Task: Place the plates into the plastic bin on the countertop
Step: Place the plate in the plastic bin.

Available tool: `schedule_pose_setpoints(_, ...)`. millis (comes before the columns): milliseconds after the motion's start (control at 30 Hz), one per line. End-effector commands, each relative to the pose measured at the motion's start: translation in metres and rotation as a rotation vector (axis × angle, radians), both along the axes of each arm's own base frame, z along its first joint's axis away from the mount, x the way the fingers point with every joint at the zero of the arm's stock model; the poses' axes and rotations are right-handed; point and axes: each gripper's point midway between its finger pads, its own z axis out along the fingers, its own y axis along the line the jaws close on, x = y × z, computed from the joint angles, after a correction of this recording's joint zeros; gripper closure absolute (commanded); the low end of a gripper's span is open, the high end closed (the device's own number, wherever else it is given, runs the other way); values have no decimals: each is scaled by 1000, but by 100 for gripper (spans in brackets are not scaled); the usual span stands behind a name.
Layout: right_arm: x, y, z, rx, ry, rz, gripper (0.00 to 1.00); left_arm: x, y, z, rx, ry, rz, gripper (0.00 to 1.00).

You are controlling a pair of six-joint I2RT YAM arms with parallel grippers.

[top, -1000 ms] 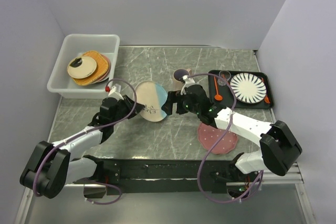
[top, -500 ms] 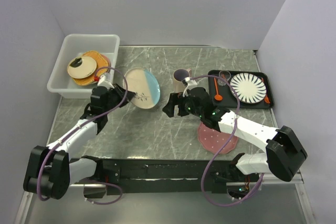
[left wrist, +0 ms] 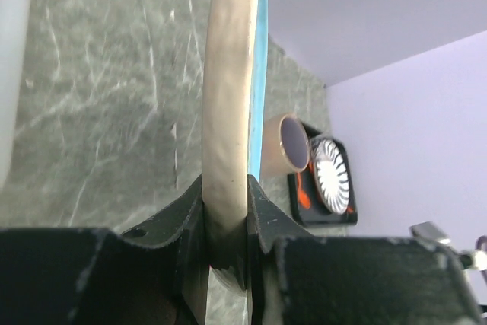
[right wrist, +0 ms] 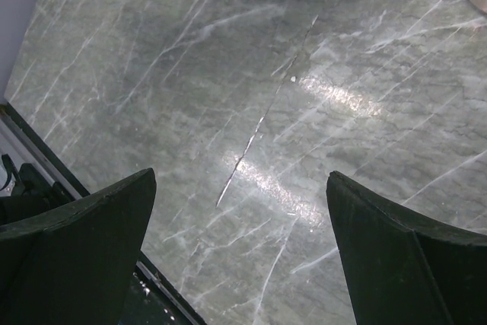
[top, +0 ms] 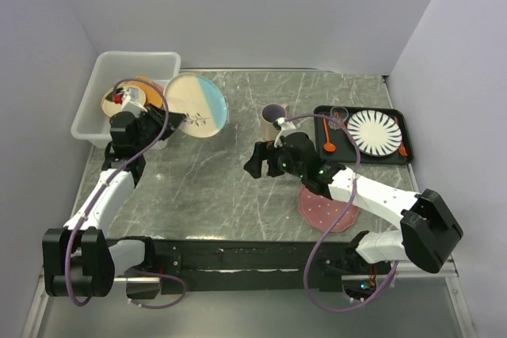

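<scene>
The left gripper will next move over the bin's stack and down to release the plate, since that stack lies below the gripper, to its left in the top view.
My left gripper is shut on the rim of the cream-and-light-blue plate, holding it tilted in the air beside the right wall of the plastic bin. In the left wrist view the plate stands edge-on between the fingers of my left gripper. A stack of plates lies in the bin, partly hidden by my left arm. A pink dotted plate lies on the countertop under my right arm. My right gripper hovers open over bare countertop, with nothing between the fingertips of my right gripper.
A beige mug stands mid-counter, right of the held plate. A black tray at the right carries a black-striped white plate, orange utensils and a small glass. Walls close in on three sides.
My left arm has carried the cream-and-blue plate up and to the left, from mid-counter to the bin's right side. The right gripper drew slightly back from the plate and stayed open.
</scene>
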Motion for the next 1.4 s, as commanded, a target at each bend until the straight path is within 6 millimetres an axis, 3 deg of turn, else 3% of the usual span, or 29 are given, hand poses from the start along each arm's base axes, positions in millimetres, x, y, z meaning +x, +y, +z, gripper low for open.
schedule_pose_setpoints(0,3,8,12,26,-32,8,0,-2,11,120,-34,-336,-8,99)
schedule_pose_setpoints(333,2,9,11,20,-32,14,0,2,38,142,-46,-365,49,99)
schedule_pose_setpoints(633,3,14,3,10,-10,22,0,15,86,127,-101,-320,186,99)
schedule_pose_setpoints(867,-2,18,3,8,-3,32,0,38,128,118,-168,-303,302,99)
schedule_pose_setpoints(1067,-5,14,-4,-12,9,16,0,58,152,107,-177,-268,380,99)
schedule_pose_setpoints(1367,-3,18,-6,-30,17,20,0,70,176,100,-217,-269,440,99)
